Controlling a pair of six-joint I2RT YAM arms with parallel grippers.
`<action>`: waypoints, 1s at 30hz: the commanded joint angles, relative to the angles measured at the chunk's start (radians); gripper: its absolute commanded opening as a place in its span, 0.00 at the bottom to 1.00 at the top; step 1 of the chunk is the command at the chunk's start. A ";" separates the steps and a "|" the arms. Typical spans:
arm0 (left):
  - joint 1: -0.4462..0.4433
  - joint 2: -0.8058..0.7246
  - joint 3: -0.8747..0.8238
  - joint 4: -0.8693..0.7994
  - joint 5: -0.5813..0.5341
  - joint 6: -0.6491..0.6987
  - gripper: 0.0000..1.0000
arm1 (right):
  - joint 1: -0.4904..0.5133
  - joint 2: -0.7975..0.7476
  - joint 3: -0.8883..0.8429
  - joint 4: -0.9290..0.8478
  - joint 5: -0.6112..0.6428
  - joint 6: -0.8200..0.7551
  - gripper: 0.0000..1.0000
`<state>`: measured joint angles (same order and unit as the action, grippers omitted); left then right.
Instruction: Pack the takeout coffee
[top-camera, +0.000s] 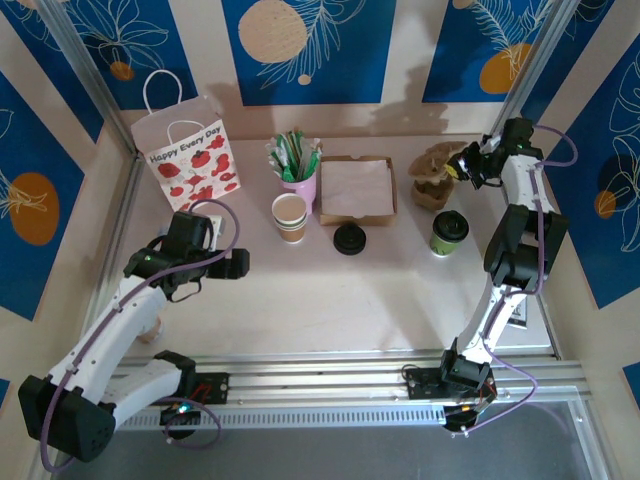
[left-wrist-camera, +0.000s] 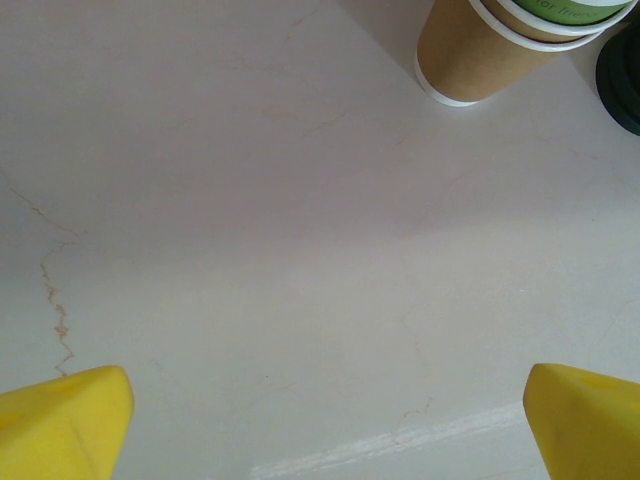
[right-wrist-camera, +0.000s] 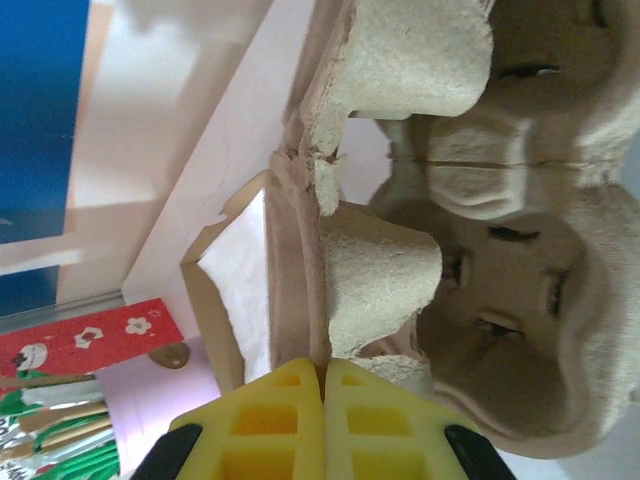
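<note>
My right gripper should next carry the cup carrier (top-camera: 434, 174) back toward the base and down onto the bare tabletop before the loose black lid, because that space is empty.
The takeout coffee (top-camera: 449, 233), a green cup with a black lid, stands upright on the table at the right, with no gripper touching it. My right gripper (top-camera: 463, 165) is behind it at the back right. Its yellow fingers are shut on the rim of a pulp cup carrier (top-camera: 434, 174). In the right wrist view the gripper (right-wrist-camera: 323, 372) pinches the carrier (right-wrist-camera: 480, 250) at the outer rim of one cup well, near the carrier's end. My left gripper (top-camera: 236, 263) hovers open over bare table at the left. Its fingertips (left-wrist-camera: 70, 420) sit far apart with nothing between them.
A stack of lidless paper cups (top-camera: 289, 217) (left-wrist-camera: 480, 50) and a loose black lid (top-camera: 349, 239) stand mid-table. Behind them are a pink cup of packets (top-camera: 298, 170) and an open box with a napkin (top-camera: 356, 189) (right-wrist-camera: 235, 270). A strawberry gift bag (top-camera: 188, 152) stands back left.
</note>
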<state>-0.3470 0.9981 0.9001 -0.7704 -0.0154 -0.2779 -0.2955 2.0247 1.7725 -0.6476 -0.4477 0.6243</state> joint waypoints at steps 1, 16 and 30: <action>0.011 -0.015 0.000 -0.002 -0.001 0.026 1.00 | 0.011 -0.081 0.036 0.018 -0.076 0.029 0.00; 0.012 -0.155 -0.010 0.023 -0.080 -0.002 1.00 | 0.226 -0.564 -0.263 0.062 0.037 0.039 0.00; 0.018 -0.198 0.203 -0.052 -0.078 -0.140 1.00 | 0.806 -1.323 -1.050 0.044 0.607 0.337 0.00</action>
<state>-0.3462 0.8078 1.0267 -0.7944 -0.0914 -0.3737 0.4286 0.7788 0.8192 -0.5705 -0.0467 0.8234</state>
